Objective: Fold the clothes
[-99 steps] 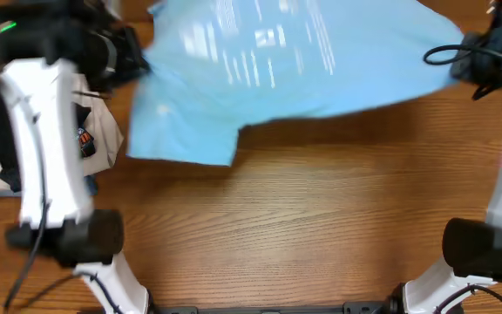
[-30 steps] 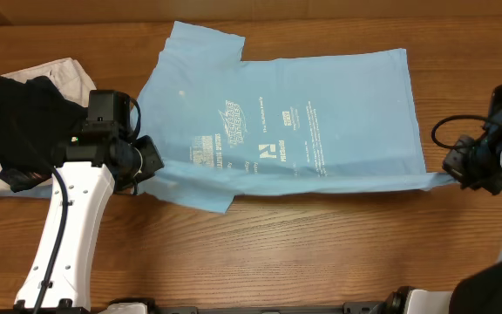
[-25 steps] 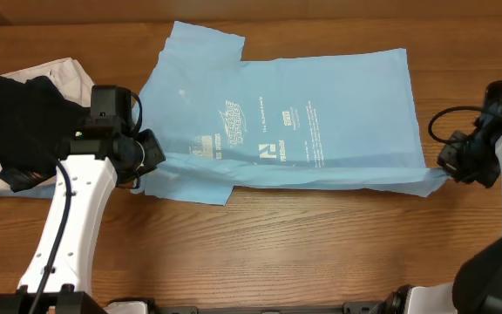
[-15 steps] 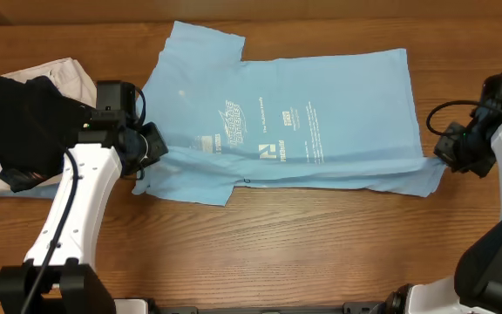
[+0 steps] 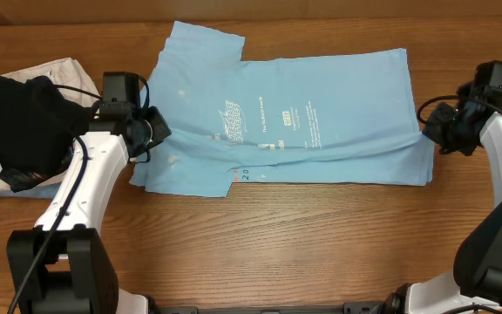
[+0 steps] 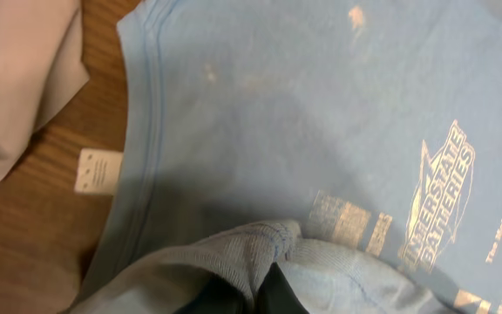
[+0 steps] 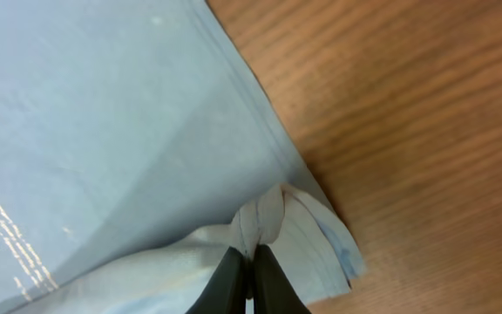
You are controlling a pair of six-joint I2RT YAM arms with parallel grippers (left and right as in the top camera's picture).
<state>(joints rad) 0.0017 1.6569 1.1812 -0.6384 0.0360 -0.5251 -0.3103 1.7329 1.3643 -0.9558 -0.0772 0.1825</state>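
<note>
The fold still stands raised, so my left gripper will next carry the pinched edge outward and slightly down onto the flat shirt cloth just beyond it and let go.
The clothes, a light sky-blue T-shirt (image 5: 321,96) with white lettering, lie spread across the far half of the table, with the near edge doubled over in a long band. My left gripper (image 5: 157,133) is shut on a pinch of that edge at the shirt's left side. In the left wrist view its dark fingertips (image 6: 260,283) hold bunched blue fabric above the printed shirt (image 6: 303,113), with a white tag (image 6: 97,171) on the wood. My right gripper (image 5: 427,135) is shut on the shirt's right corner. The right wrist view shows the fingers (image 7: 249,262) pinching layered blue cloth (image 7: 103,113).
A black garment (image 5: 20,122) lies heaped on a beige one (image 5: 68,74) at the far left, close beside my left arm. The beige cloth (image 6: 16,78) also shows in the left wrist view. Bare wooden table (image 5: 303,244) fills the near half.
Both grippers have moved down toward the table, lowering the lifted shirt onto it. The folded band has grown wider and dark digits beside a small red mark now show underneath.
</note>
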